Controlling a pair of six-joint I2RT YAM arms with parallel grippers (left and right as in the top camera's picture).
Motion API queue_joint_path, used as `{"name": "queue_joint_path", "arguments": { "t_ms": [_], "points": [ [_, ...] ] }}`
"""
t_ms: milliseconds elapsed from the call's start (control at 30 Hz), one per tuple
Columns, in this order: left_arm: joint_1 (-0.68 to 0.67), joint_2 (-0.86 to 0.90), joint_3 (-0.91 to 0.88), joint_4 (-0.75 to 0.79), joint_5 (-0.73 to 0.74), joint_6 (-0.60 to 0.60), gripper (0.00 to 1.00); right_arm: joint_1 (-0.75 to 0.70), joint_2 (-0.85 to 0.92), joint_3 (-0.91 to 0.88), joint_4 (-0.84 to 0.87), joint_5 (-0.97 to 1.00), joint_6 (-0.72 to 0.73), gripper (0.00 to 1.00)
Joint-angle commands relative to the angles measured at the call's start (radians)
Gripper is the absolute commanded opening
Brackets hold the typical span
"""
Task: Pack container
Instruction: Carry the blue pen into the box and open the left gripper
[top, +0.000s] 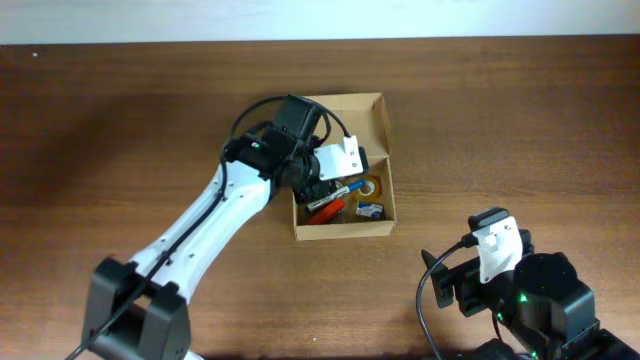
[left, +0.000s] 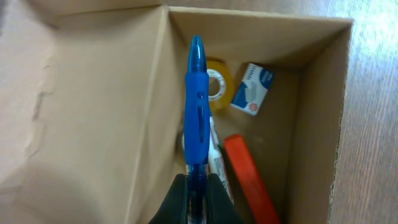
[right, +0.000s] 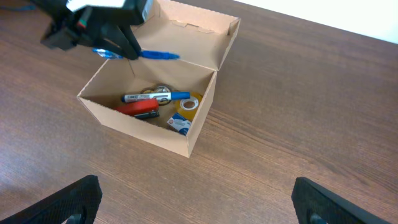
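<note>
The container (top: 378, 118) stands open beneath the blue pen, so the left gripper next moves down into it, over the blue-capped marker (top: 336, 195), and releases the pen.
The brown cardboard container (top: 378, 118) stands open mid-table, its flap lid up at the far side; it also shows in the right wrist view (right: 200, 118) and the left wrist view (left: 112, 112). My left gripper (left: 198, 186) is shut on a blue pen (left: 198, 112) and holds it over the container's opening (right: 155, 55). Inside lie a blue-capped marker (right: 155, 97), a red object (right: 140, 109), a tape roll (right: 188, 103) and a small blue-white box (right: 179, 124). My right gripper (right: 196, 199) is open and empty, high over the table near the front right (top: 497, 262).
The brown wooden table (top: 500, 120) surrounds the container. The left arm (top: 200, 240) reaches diagonally from the front left. A white wall strip runs along the far edge.
</note>
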Motion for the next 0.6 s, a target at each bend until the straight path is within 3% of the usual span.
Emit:
{"name": "queue_joint_path", "arguments": {
  "t_ms": [0, 367, 400, 500, 567],
  "points": [
    [-0.006, 0.047, -0.01, 0.019, 0.075, 0.092, 0.02, 0.008, -0.007, 0.001, 0.003, 0.005, 0.003, 0.99],
    [-0.006, 0.163, -0.01, 0.039, 0.074, 0.121, 0.04, 0.008, -0.007, 0.001, 0.003, 0.005, 0.003, 0.99],
    [-0.006, 0.163, -0.009, 0.04, 0.074, 0.121, 0.09, 0.008, -0.007, 0.001, 0.003, 0.005, 0.003, 0.99],
    [-0.006, 0.163, -0.009, 0.055, 0.074, 0.101, 0.36, 0.008, -0.007, 0.001, 0.003, 0.005, 0.003, 0.99],
    [-0.007, 0.162, -0.008, 0.07, 0.074, 0.065, 0.41, 0.008, -0.007, 0.001, 0.003, 0.005, 0.003, 0.99]
  ]
}}
